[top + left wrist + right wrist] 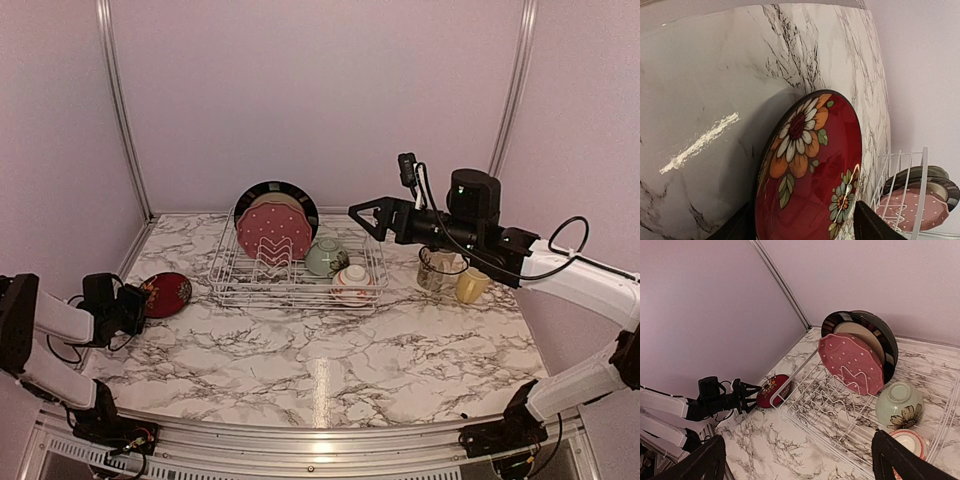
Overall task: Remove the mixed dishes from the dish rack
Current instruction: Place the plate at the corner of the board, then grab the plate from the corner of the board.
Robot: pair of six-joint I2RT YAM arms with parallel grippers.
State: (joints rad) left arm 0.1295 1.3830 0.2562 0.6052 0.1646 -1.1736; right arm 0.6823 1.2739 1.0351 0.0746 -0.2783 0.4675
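I will lower my right gripper next, down to the pink plate's bowl-side rim [308,236] [879,368], with my fingers on both sides of the rim nearest them, because the plate's rim is below and to the left in the top view.
The white wire dish rack [235,275] stands at the back middle. In it a pink dotted plate [273,235] stands upright in front of a black-rimmed cream plate [290,192]. A pale green flowered bowl [325,257] and a red-white patterned bowl [354,284] lie at its right end. My left gripper [138,302] is left of the rack, open at a small dark-red flowered plate [810,170], which lies on the table. My right gripper [365,215] is open and empty above the rack's right end. In the right wrist view [800,465] it looks down on the rack [805,425].
A cream mug [437,268] and a yellow mug [470,285] stand on the marble table [320,370] right of the rack, under my right arm. Pale walls close the back and both sides.
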